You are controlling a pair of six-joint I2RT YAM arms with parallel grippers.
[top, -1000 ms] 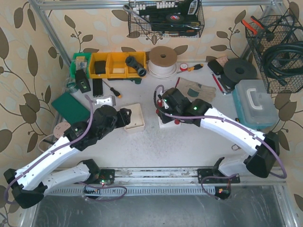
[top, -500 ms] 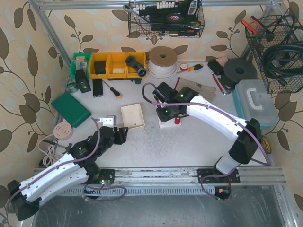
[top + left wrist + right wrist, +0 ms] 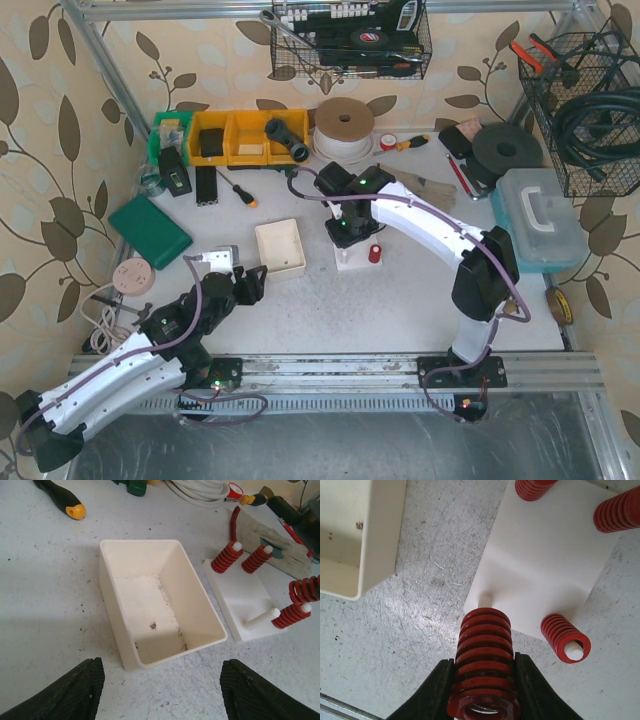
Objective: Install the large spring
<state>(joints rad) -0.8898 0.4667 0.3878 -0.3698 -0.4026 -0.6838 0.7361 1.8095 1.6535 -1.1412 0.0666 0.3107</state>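
Observation:
The large red spring (image 3: 484, 655) slides down over the bare white peg (image 3: 485, 600) next and my right gripper releases it, since that peg stands below the gripper.
My right gripper (image 3: 484, 680) is shut on the large red spring (image 3: 484, 655) and holds it just above a bare white peg (image 3: 484, 600) at the corner of the white base plate (image 3: 545, 565). Three more red springs sit on the other pegs (image 3: 565, 636). From above, the right gripper (image 3: 343, 232) hangs over the plate (image 3: 350, 262). The left wrist view shows the plate (image 3: 240, 592), the bare peg (image 3: 262, 619) and the held spring (image 3: 305, 589). My left gripper (image 3: 160, 695) is open and empty, in front of an empty cream box (image 3: 112, 625), and shows from above (image 3: 255, 283).
The cream box (image 3: 280, 247) lies left of the plate. At the back are yellow bins (image 3: 235, 138), a screwdriver (image 3: 240, 190), a rope coil (image 3: 343, 128) and gloves (image 3: 420, 188). A green pad (image 3: 150, 230) lies left, a plastic case (image 3: 538, 220) right.
My left arm has pulled back toward the near left, off the cream box. My right arm has swung back and left, bringing the spring over the plate's bare peg.

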